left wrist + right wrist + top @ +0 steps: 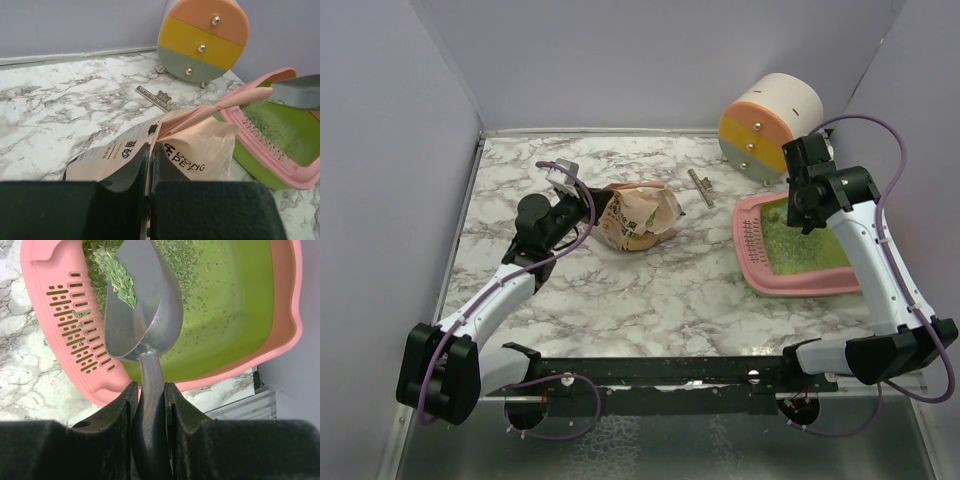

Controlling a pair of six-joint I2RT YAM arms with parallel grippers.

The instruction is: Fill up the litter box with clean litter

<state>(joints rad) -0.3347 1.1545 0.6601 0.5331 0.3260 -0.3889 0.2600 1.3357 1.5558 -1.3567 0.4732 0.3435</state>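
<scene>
My right gripper is holding the scoop and will next swing toward the clear tabletop beside the bag and down to release it, because that spot is below the gripper and to its left in the top view.
The litter box is a pink tray with a lime-green inside, at the right of the table. It also shows in the right wrist view and the left wrist view. Clean litter lies as a thin greenish layer at its far end. My right gripper is shut on the handle of a silver metal scoop, held above the tray with some granules in its bowl. My left gripper is shut on the edge of the tan paper bag, which lies at mid-table.
A round cream drum with orange, yellow and grey bands stands at the back right, just behind the tray. A small metal ruler-like piece lies between bag and drum. Walls close in the back and both sides. The table edge runs near the tray.
</scene>
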